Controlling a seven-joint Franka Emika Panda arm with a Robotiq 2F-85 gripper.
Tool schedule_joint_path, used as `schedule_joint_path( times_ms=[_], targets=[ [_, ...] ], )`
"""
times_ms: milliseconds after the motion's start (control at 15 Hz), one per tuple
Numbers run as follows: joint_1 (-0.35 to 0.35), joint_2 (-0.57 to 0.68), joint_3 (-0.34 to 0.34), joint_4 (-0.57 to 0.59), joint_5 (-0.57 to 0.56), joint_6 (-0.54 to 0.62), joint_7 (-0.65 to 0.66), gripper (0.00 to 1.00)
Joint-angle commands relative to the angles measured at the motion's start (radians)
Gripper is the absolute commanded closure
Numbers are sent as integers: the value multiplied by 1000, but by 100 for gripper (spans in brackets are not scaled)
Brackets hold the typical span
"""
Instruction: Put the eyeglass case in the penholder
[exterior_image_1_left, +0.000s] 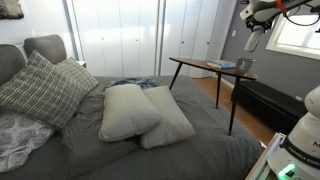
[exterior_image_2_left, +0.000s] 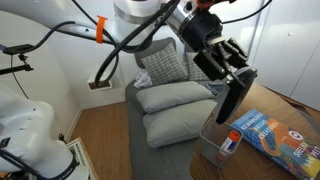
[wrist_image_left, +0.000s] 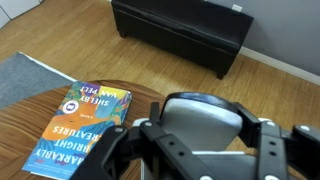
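Note:
I should lower my gripper to slide the case inside and let go of it, because the eyeglass case (exterior_image_2_left: 232, 105) hangs with its loose end just above the penholder's open top (exterior_image_2_left: 216, 131).
My gripper (exterior_image_2_left: 236, 88) is shut on the eyeglass case (exterior_image_2_left: 232, 105), a dark case with a grey face, which hangs down from the jaws above the table. In the wrist view the case (wrist_image_left: 205, 120) fills the space between the fingers (wrist_image_left: 200, 135). The penholder (exterior_image_1_left: 243, 65), a small dark upright cup, stands on the wooden side table (exterior_image_1_left: 195, 63). The gripper (exterior_image_1_left: 255, 40) is above it and slightly to one side. In an exterior view the penholder (exterior_image_2_left: 213, 142) looks grey and see-through at the table's edge, just below the case. It is partly hidden in the wrist view.
A colourful book (wrist_image_left: 85, 125) lies on the table (wrist_image_left: 150, 95), also seen in an exterior view (exterior_image_2_left: 265, 130), with a small orange-and-white object (exterior_image_2_left: 230, 142) beside it. A black bench (wrist_image_left: 180, 30) stands on the wood floor. A bed with pillows (exterior_image_1_left: 130, 110) is next to the table.

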Motion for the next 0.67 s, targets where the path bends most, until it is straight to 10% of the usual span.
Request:
schedule_joint_path(
  times_ms=[0, 600],
  targets=[
    [10, -33, -5, -70, -86, 22, 26, 55],
    [24, 2, -9, -130, -113, 106, 179, 55]
  ],
)
